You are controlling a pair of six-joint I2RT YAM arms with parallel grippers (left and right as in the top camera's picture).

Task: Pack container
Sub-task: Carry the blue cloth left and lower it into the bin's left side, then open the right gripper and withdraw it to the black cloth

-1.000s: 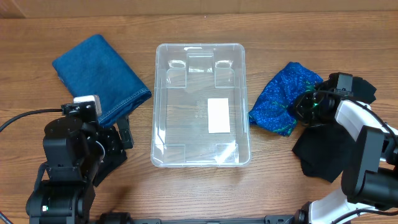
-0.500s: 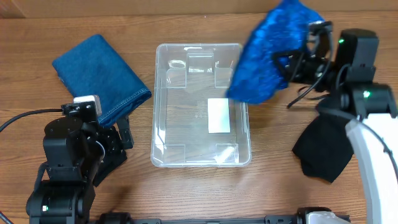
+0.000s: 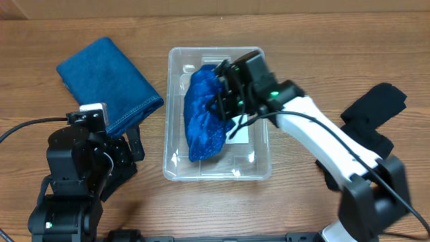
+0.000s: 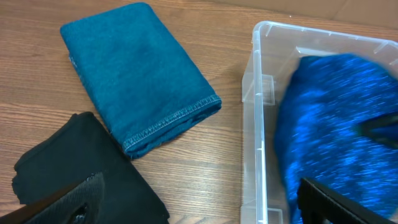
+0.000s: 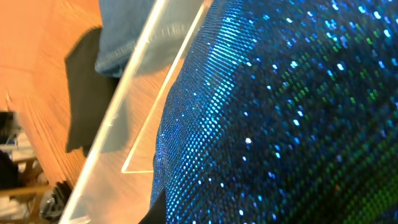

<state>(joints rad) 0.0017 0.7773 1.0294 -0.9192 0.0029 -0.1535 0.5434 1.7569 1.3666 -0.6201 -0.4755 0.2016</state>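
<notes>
My right gripper carries the sparkly blue cloth [image 3: 205,114] down toward the container [image 3: 175,101] side by the teal towel next, before opening.
The clear plastic container [image 3: 175,101] stands mid-table; its near wall also shows in the left wrist view [image 4: 254,124] and its rim in the right wrist view [image 5: 124,106]. My right gripper [image 3: 225,94] is over the container, shut on a sparkly blue cloth [image 3: 205,114] that hangs down into it. The cloth fills the right wrist view [image 5: 280,118] and shows in the left wrist view [image 4: 336,124]. My left gripper [image 4: 199,208] is open and empty, high over the table left of the container.
A folded teal towel [image 3: 107,81] lies left of the container, also in the left wrist view [image 4: 137,81]. A black cloth [image 3: 373,114] lies at the right. Another black cloth [image 4: 81,168] lies by my left gripper.
My right gripper lifted the sparkly blue cloth from the table at the right, carried it left over the container and lowered it inside. The left arm has not moved.
</notes>
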